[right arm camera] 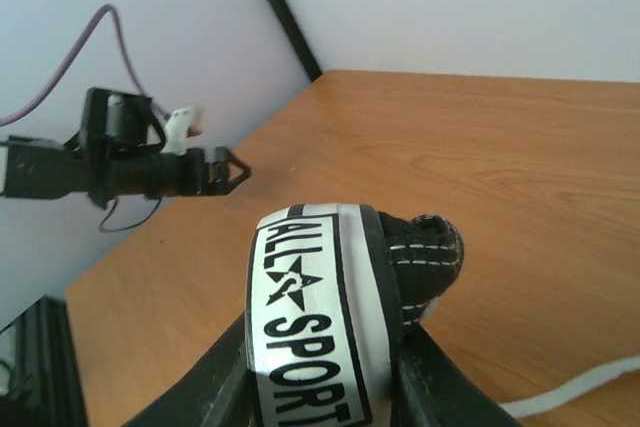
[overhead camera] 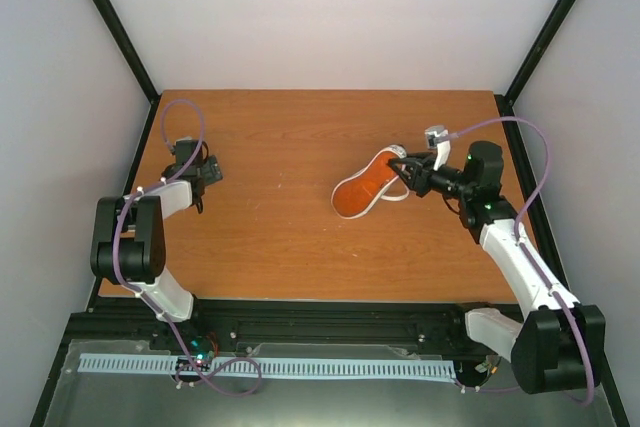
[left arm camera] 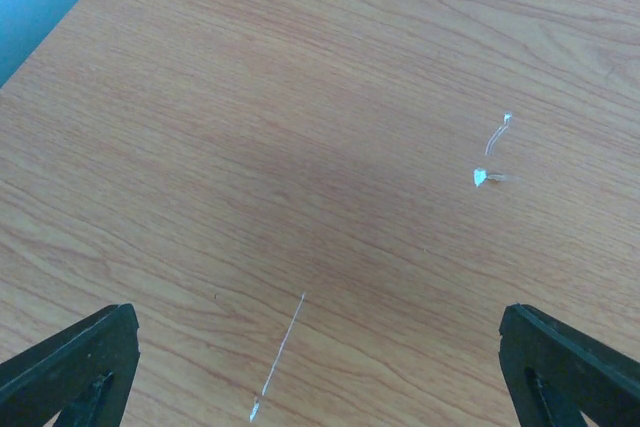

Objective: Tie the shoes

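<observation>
The sneaker's sole faces up. My right gripper swings and turns next toward the table's middle, to its left in the top view, releasing the sneaker's heel.
The black sneaker (overhead camera: 365, 187) lies tipped over right of the table's middle, its orange-red sole facing up and its white edging showing. My right gripper (overhead camera: 407, 173) is shut on its heel. In the right wrist view my gripper (right arm camera: 322, 342) clamps the white heel patch (right arm camera: 300, 297) printed "ALL SPORT", with black canvas (right arm camera: 425, 257) beside it. A white lace (overhead camera: 396, 196) trails near the heel and also shows in the right wrist view (right arm camera: 575, 387). My left gripper (overhead camera: 207, 173) is open and empty at the far left, its fingers (left arm camera: 80, 357) spread wide over bare wood.
The wooden table (overhead camera: 280, 137) is fenced by a black frame and white walls. Pale scratches (left arm camera: 285, 342) mark the wood under the left gripper. The left arm (right arm camera: 130, 172) shows across the table in the right wrist view.
</observation>
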Robot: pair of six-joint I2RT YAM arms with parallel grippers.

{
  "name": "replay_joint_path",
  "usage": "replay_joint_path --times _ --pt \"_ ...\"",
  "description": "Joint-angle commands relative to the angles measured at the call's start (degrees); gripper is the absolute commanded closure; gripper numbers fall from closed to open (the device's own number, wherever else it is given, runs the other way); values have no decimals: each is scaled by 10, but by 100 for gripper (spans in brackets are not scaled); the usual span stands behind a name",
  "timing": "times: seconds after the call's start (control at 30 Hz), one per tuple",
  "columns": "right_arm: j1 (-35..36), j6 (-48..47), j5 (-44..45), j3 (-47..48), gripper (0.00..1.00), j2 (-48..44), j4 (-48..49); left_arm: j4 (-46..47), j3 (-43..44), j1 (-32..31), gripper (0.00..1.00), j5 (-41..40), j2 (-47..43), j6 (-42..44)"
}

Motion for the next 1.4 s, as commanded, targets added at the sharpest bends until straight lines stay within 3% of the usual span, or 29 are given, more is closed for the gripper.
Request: replay_joint_path --times 0.0,0.27,0.57,0.77,1.0,1.13,1.27,1.33,1.37 --pt "49 -52 14 45 97 -1 -50 20 0 2 0 -3 -14 -8" --pt "94 -95 271 118 97 68 -58 23 -5 2 0 -4 -18 -9" --pt "118 -206 426 286 97 178 -40 23 -4 2 0 -4 -15 -8" --pt "174 -301 385 221 97 205 41 28 -8 2 0 2 -20 -5" --pt "276 -403 424 95 97 190 101 31 -11 2 0 -1 -25 -6" --pt "318 -404 437 57 89 157 65 32 -12 2 0 -2 -25 -6" --pt "327 -309 389 42 79 113 -5 42 -24 2 0 -5 -39 -8" --pt "328 -253 382 35 46 91 -45 53 -37 2 0 -8 -54 -10" --pt "328 -233 379 41 44 82 -75 58 -44 2 0 -11 -62 -10"
